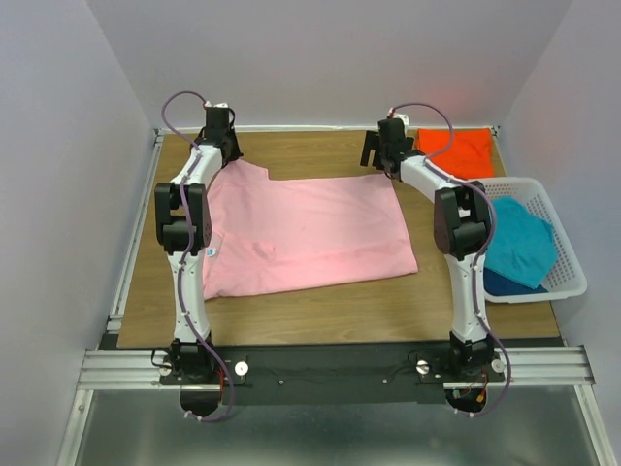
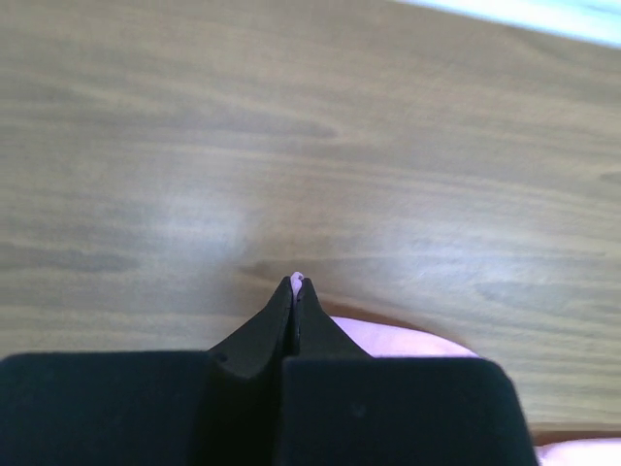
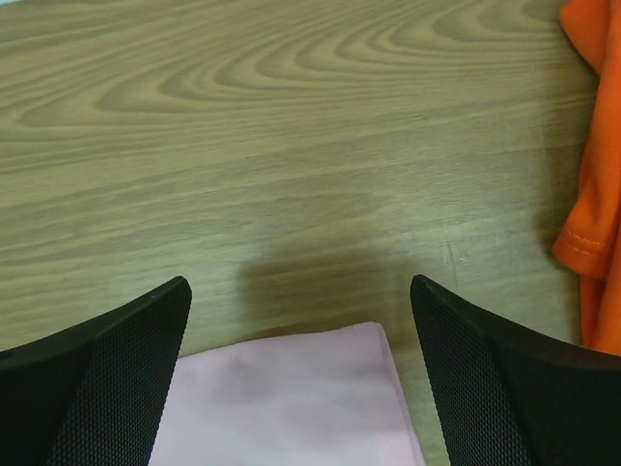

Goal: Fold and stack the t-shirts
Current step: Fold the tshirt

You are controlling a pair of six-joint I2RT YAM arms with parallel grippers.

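Note:
Next, my right gripper lowers and eases back onto the pink shirt's far corner [image 1: 388, 178] [image 3: 365, 342] near the orange t-shirt, since that corner still lies below its open fingers and a little nearer my base.
The light pink t-shirt [image 1: 301, 233] lies spread flat across the middle of the table. My left gripper [image 1: 217, 136] is at its far left corner, shut on a pinch of pink cloth that shows at the fingertips [image 2: 298, 282]. My right gripper [image 1: 383, 150] is open above the shirt's far right corner [image 3: 310, 398], jaws wide apart with the corner still below them and a little nearer my base. A folded bright orange t-shirt [image 1: 456, 150] lies at the far right; its edge shows in the right wrist view [image 3: 592, 194]. A teal t-shirt [image 1: 519, 243] lies in the basket.
A white plastic lattice basket [image 1: 572, 277] stands at the right edge of the table, holding the teal shirt over a darker blue cloth [image 1: 509, 283]. Grey walls enclose the table at the back and sides. The wooden table [image 1: 340, 311] shows bare at the front.

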